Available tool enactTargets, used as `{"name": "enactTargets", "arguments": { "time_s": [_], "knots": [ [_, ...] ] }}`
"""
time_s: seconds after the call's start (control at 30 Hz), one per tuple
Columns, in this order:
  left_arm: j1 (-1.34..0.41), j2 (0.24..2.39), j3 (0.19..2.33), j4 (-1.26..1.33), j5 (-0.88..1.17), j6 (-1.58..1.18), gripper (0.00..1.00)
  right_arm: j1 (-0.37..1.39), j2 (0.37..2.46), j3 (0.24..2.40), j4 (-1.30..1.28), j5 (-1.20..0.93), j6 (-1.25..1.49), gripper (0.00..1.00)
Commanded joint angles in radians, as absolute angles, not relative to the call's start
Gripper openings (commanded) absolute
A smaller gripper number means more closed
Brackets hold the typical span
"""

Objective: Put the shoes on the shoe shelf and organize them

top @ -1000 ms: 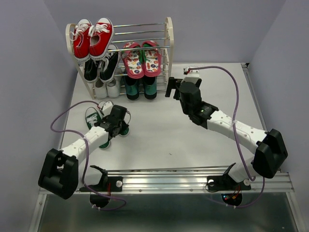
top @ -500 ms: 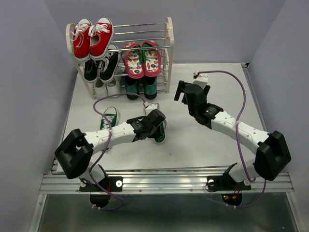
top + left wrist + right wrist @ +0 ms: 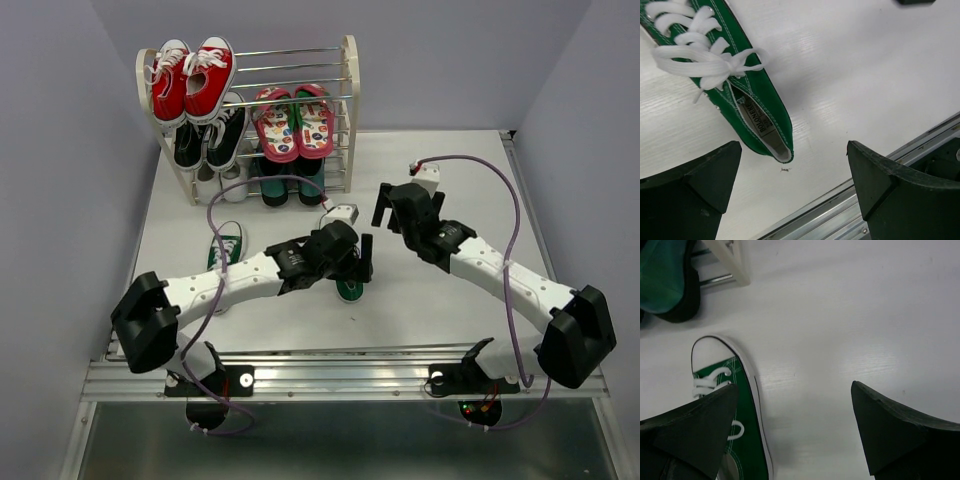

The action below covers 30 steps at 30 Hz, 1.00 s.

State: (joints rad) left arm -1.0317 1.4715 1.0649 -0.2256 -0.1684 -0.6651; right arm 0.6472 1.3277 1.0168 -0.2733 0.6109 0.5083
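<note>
The right gripper needs to move back and down next, onto the mid-table sneaker's heel-side collar [image 3: 355, 286], because that is below the right gripper, to its left in the top view.
The shoe shelf [image 3: 349, 60] stands at the back left; its foot [image 3: 735, 265] shows in the right wrist view. It holds pink-red flip-flops [image 3: 295, 122] and, below them, dark green loafers [image 3: 290, 183] [image 3: 662, 282]. One green sneaker [image 3: 226, 247] lies on the table at the left. The other green sneaker [image 3: 350, 288] [image 3: 742, 87] [image 3: 737, 410] lies mid-table, toe toward the shelf. My left gripper [image 3: 358, 268] [image 3: 792, 175] hovers open over its heel, touching nothing. My right gripper [image 3: 392, 210] [image 3: 792, 432] is open just right of its toe.
Red sneakers [image 3: 192, 78] sit on the shelf's top tier, with black sneakers [image 3: 210, 138] under them. A metal rail [image 3: 350, 375] [image 3: 875, 192] runs along the table's near edge, in front of the left gripper. Purple cables loop over both arms.
My left gripper carried a green sneaker from the left side to mid-table, then opened and let it go. The right arm drew back slightly to the right.
</note>
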Motion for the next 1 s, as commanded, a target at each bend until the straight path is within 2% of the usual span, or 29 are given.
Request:
{"name": "enactTargets", "arguments": {
  "time_s": [0.0, 0.07, 0.13, 0.27, 0.47, 0.67, 0.97],
  "knots": [
    [-1.019, 1.367, 1.098, -0.368, -0.303, -0.623, 0.99, 0.64, 1.282, 1.009, -0.434, 0.433, 0.522, 1.0],
    [-0.988, 1.327, 1.077, -0.447, -0.382, -0.67, 0.99, 0.64, 1.263, 1.003, -0.471, 0.285, 0.483, 1.0],
    [-0.931, 1.293, 1.016, -0.457, -0.377, -0.686, 0.99, 0.64, 1.259, 1.008, -0.492, 0.175, 0.454, 1.0],
    [-0.715, 1.188, 0.916, -0.437, -0.348, -0.738, 0.99, 0.64, 1.292, 1.016, -0.564, -0.09, 0.446, 1.0],
    [-0.628, 1.08, 0.864, -0.479, -0.44, -0.792, 0.99, 0.702, 1.373, 1.022, -0.662, -0.015, 0.502, 1.0],
    [-0.537, 1.039, 0.813, -0.469, -0.396, -0.781, 0.99, 0.735, 1.42, 1.043, -0.753, 0.124, 0.586, 1.0],
    [-0.509, 1.035, 0.782, -0.423, -0.348, -0.761, 0.99, 0.753, 1.45, 1.072, -0.738, 0.117, 0.643, 1.0]
  ]
}}
